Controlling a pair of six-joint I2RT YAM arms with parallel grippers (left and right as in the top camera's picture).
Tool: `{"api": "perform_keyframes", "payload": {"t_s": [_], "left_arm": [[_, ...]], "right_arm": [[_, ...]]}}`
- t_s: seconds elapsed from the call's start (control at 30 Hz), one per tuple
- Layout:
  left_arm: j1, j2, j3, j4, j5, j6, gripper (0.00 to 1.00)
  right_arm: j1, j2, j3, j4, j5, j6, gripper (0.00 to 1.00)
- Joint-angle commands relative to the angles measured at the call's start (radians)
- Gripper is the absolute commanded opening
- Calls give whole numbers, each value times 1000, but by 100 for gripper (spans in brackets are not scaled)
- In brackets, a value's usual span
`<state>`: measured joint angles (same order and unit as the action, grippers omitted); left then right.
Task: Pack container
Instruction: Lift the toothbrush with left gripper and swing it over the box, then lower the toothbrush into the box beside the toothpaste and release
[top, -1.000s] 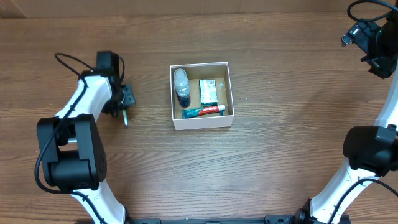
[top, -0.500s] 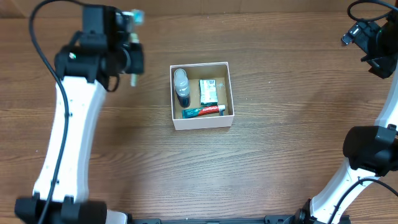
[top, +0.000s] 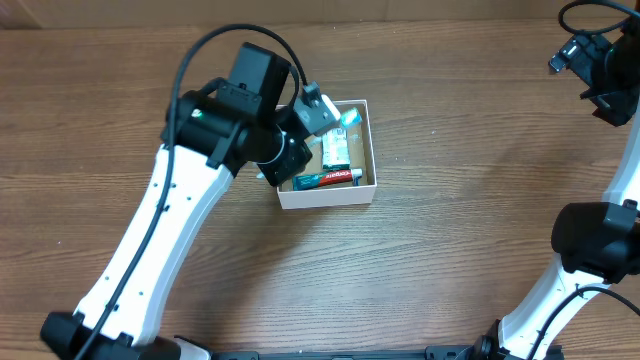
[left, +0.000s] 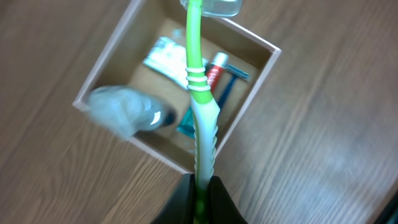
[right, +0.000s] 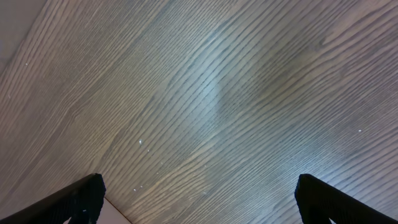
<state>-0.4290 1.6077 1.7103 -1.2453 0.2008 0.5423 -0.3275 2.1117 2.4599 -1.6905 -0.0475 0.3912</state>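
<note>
The left gripper turns the toothbrush (left: 200, 106) along the toothpaste tube next as it lowers it into the container, then opens.
The container (top: 325, 196) is a square white-walled box with a tan inside at the table's middle; it also shows in the left wrist view (left: 256, 38). Inside lie a clear bottle (left: 127, 111), a white-green packet (top: 336, 150), a toothpaste tube (top: 328, 179) and a blue razor (left: 229, 84). My left gripper (left: 200, 186) is shut on a green toothbrush (left: 200, 106) with a clear head cap and holds it above the container. In the overhead view the left gripper (top: 315, 108) is over the box's back left. My right gripper (right: 198, 202) is open and empty, raised at the far right (top: 597, 62).
The wooden table (top: 470, 240) surrounds the container. My left arm (top: 180, 220) stretches across the table's left half, from the front edge toward the box. A pale strip (right: 12, 25) shows at the right wrist view's upper left corner.
My left arm has lifted the toothbrush from the table at the left and swung right, ending over the container. The right arm has not moved.
</note>
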Motion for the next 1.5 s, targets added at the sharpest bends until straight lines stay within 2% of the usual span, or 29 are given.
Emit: {"api": "perform_keyframes", "payload": {"t_s": [0.0,0.2,0.47,0.83,1.0,1.03,1.1,1.17,1.23,1.4,1.47], "left_arm": [[-4,77,-48,32,142,204,4],[-4,238,-59,105,141,222,4],[-28,356,-59,165,129,422,4],[-37,400,-59,229,77,639,4],[-37,402,-59,233,80,640,5],[-37,402,-60,232,81,639,12],[-37,402,-59,232,80,625,18],[-37,402,-59,230,77,604,17],[-37,402,-59,230,30,567,9],[-37,402,-60,230,0,526,10],[-38,402,-59,231,2,524,15]], "right_arm": [[-1,-28,14,5,1,-5,100],[-1,-28,14,5,1,-5,100],[-1,-28,14,5,1,-5,100],[-1,-28,14,5,1,-5,100],[-1,-28,14,5,1,-5,100],[-1,-28,14,5,1,-5,100],[-1,-28,14,5,1,-5,100],[-1,-28,14,5,1,-5,100],[-1,-28,14,5,1,-5,100],[-1,-28,14,5,1,-5,100],[-1,-28,14,5,1,-5,100]]}}
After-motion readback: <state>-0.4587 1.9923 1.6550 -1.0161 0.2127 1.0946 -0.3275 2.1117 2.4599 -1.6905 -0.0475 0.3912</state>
